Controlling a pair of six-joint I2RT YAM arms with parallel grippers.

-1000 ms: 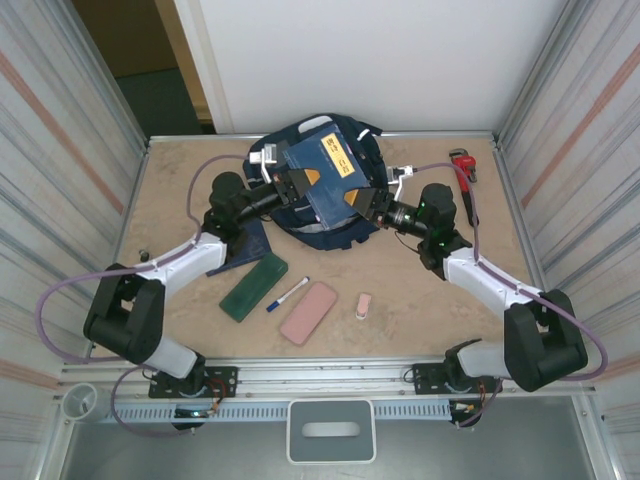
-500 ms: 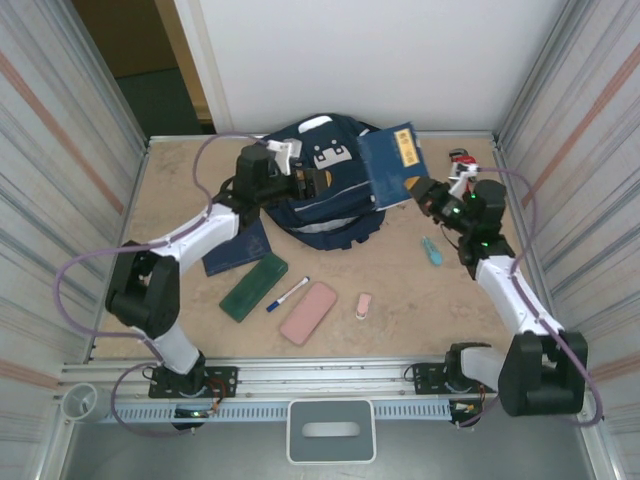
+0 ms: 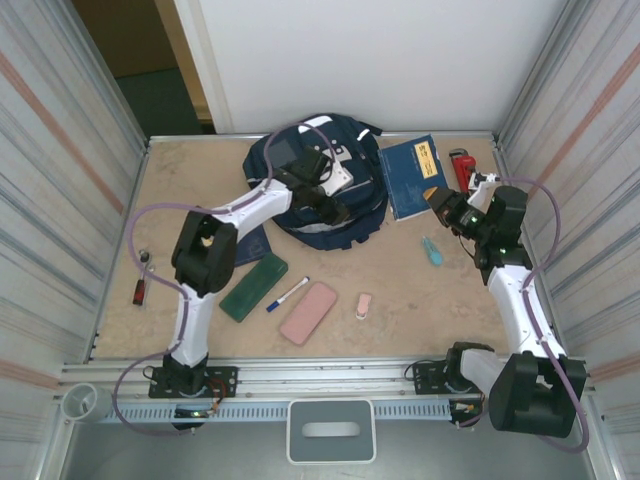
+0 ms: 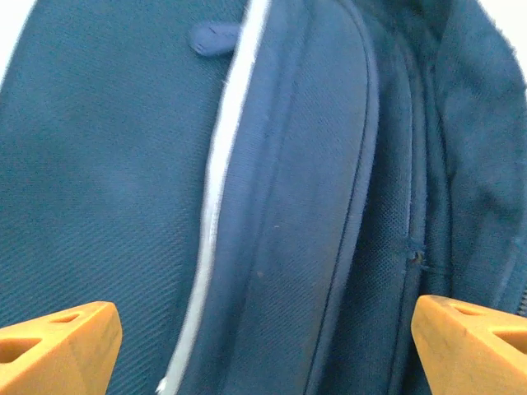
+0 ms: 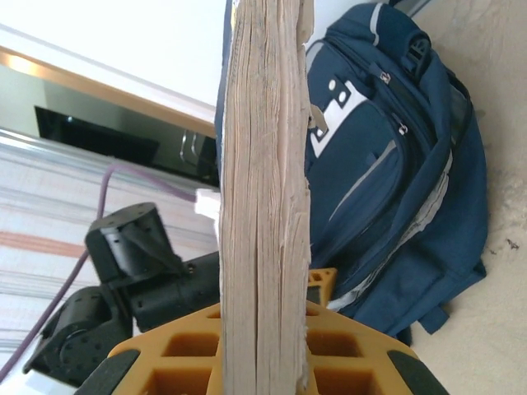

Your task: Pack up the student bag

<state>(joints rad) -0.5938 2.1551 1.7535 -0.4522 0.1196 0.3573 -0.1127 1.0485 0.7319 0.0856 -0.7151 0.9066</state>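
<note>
My right gripper will move across into the bag's pale-lined opening (image 3: 322,227) and let go of the book inside, because the blue book (image 3: 410,172) is still outside the student bag.
The student bag (image 3: 310,215) is a navy backpack with white stripes, lying at the back middle of the table. My left gripper (image 3: 338,212) hovers over its front, open. In the left wrist view the orange fingers (image 4: 58,341) stand wide apart over the bag's fabric (image 4: 288,164), holding nothing. My right gripper (image 3: 438,198) is shut on a blue book (image 3: 410,172) with a yellow label, to the right of the bag. The right wrist view has the book's page edge (image 5: 263,206) clamped upright between the jaws, with the bag (image 5: 395,164) behind.
On the table in front of the bag lie a green pencil case (image 3: 253,287), a marker (image 3: 288,293), a pink case (image 3: 308,312), an eraser (image 3: 363,305) and a teal item (image 3: 431,250). Another dark-blue book (image 3: 245,248) lies left; a red wrench (image 3: 462,166) back right.
The left gripper let go of the book and opened, moving over the bag's front. The right gripper carried the book off the bag to its right side.
</note>
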